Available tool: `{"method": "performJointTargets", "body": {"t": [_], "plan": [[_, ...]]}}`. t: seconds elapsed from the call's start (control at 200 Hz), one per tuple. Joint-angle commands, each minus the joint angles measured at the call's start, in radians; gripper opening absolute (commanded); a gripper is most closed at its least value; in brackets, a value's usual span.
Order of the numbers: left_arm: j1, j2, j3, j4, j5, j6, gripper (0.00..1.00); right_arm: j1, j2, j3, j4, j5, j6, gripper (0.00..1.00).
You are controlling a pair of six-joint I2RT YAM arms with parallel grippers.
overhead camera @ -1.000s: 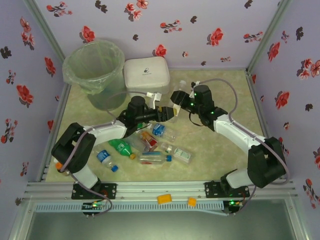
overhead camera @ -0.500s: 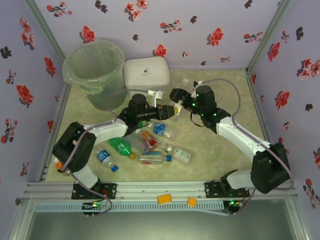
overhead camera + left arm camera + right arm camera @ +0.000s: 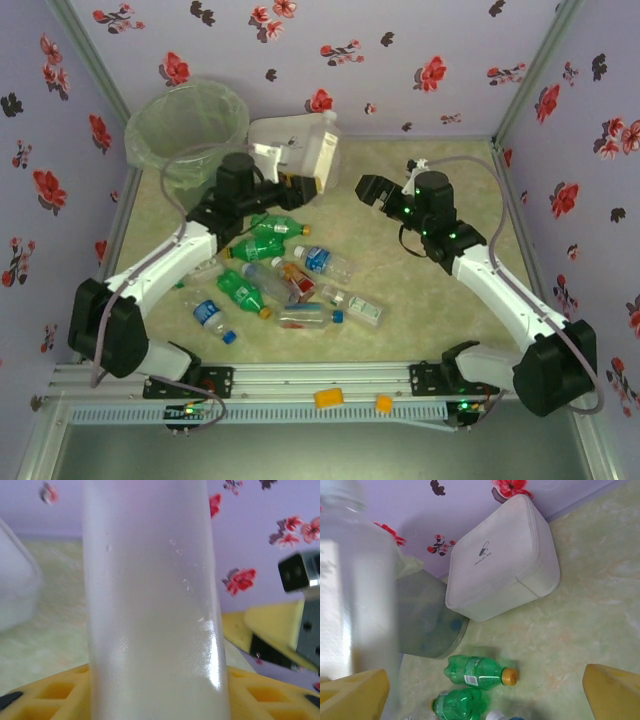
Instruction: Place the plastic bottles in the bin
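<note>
The frosted bottle is still outside the bin's rim, so my left gripper should swing away from the white box and over the bin's opening [image 3: 188, 122] to let go of the bottle.
My left gripper [image 3: 303, 182] is raised near the white box and shut on a frosted, translucent white bottle [image 3: 319, 148], which stands tall between its yellow fingers [image 3: 45, 692] in the left wrist view. The bin [image 3: 186, 125] stands at the back left, just left of that arm. My right gripper [image 3: 372, 190] hovers open and empty right of the bottle, its yellow fingertips [image 3: 355, 692] spread wide. Below lie several bottles: green ones [image 3: 270, 225] [image 3: 479, 672] and clear ones with blue labels [image 3: 322, 260]. The held bottle [image 3: 360, 580] blurs the left edge of the right wrist view.
The white rounded box [image 3: 283, 140] [image 3: 500, 575] sits beside the bin [image 3: 427, 625] at the back wall. Flowered walls close in the table on three sides. Two orange blocks [image 3: 328, 398] rest on the front rail. Open floor lies on the right side [image 3: 440, 290].
The two grippers were together over the pile. The left arm has since lifted up and back-left with the frosted bottle, and the right gripper has drawn away to the right, open.
</note>
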Motion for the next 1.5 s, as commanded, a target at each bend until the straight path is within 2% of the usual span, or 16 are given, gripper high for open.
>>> {"method": "performJointTargets", "body": {"t": [0.0, 0.24, 0.455, 0.605, 0.83, 0.9, 0.995, 1.095, 1.23, 1.29, 1.495], "plan": [[0.073, -0.041, 0.128, -0.199, -0.070, 0.151, 0.31, -0.003, -0.008, -0.038, -0.042, -0.001, -0.052, 1.00], [0.269, -0.040, 0.359, -0.402, -0.216, 0.283, 0.29, 0.000, 0.027, -0.113, -0.052, -0.025, -0.058, 1.00], [0.436, 0.024, 0.490, -0.448, -0.247, 0.256, 0.25, 0.000, 0.062, -0.137, -0.048, -0.057, -0.055, 1.00], [0.482, 0.068, 0.500, -0.487, -0.296, 0.256, 0.25, 0.000, 0.062, -0.146, -0.055, -0.048, -0.056, 1.00], [0.490, 0.151, 0.533, -0.561, -0.347, 0.283, 0.26, 0.005, 0.039, -0.173, -0.056, -0.059, -0.044, 1.00], [0.490, 0.169, 0.537, -0.583, -0.375, 0.292, 0.33, 0.009, 0.031, -0.173, -0.071, -0.060, -0.054, 1.00], [0.489, 0.184, 0.537, -0.602, -0.422, 0.294, 0.53, 0.013, 0.028, -0.170, -0.094, -0.061, -0.067, 1.00], [0.490, 0.182, 0.540, -0.603, -0.428, 0.282, 0.79, 0.019, 0.027, -0.170, -0.104, -0.063, -0.074, 1.00], [0.487, 0.158, 0.534, -0.595, -0.412, 0.260, 0.96, 0.032, 0.033, -0.165, -0.117, -0.054, -0.093, 1.00], [0.483, 0.136, 0.520, -0.585, -0.405, 0.255, 1.00, 0.043, 0.044, -0.149, -0.151, -0.031, -0.112, 1.00], [0.437, 0.042, 0.473, -0.557, -0.385, 0.248, 1.00, 0.089, 0.092, -0.107, -0.203, -0.015, -0.204, 1.00]]}}
